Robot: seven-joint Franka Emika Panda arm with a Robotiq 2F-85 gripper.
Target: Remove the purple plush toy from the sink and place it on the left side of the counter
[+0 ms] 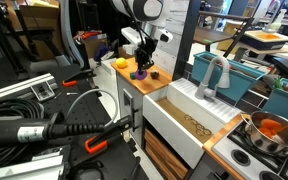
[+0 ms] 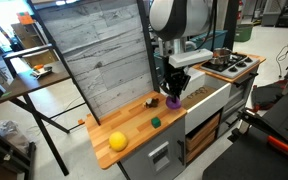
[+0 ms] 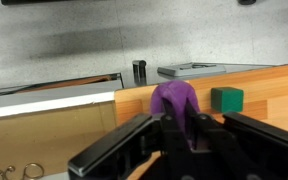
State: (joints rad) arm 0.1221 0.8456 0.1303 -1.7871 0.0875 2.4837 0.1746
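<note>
My gripper will next move down onto the bare wood between the green block and the sink to release the purple plush toy, because that spot is clear.
The purple plush toy [image 3: 174, 100] is held between my gripper's [image 3: 176, 128] fingers, low over the wooden counter [image 3: 269, 85], close to the edge by the sink. In both exterior views the toy [image 1: 139, 74] [image 2: 173, 101] hangs under the gripper [image 1: 142, 66] [image 2: 174, 92] at the counter's [image 1: 134, 88] [image 2: 134, 125] sink end. The white sink [image 1: 189, 122] [image 2: 208, 98] lies beside it. I cannot tell whether the toy touches the counter.
A small dark green block [image 3: 226, 98] [image 2: 155, 122] [image 1: 155, 73] sits near the toy. A yellow ball [image 2: 118, 141] [image 1: 122, 65] lies at the counter's far end. A grey faucet [image 1: 216, 72], a teal bin [image 1: 236, 78] and a pot [image 1: 269, 130] stand beyond the sink.
</note>
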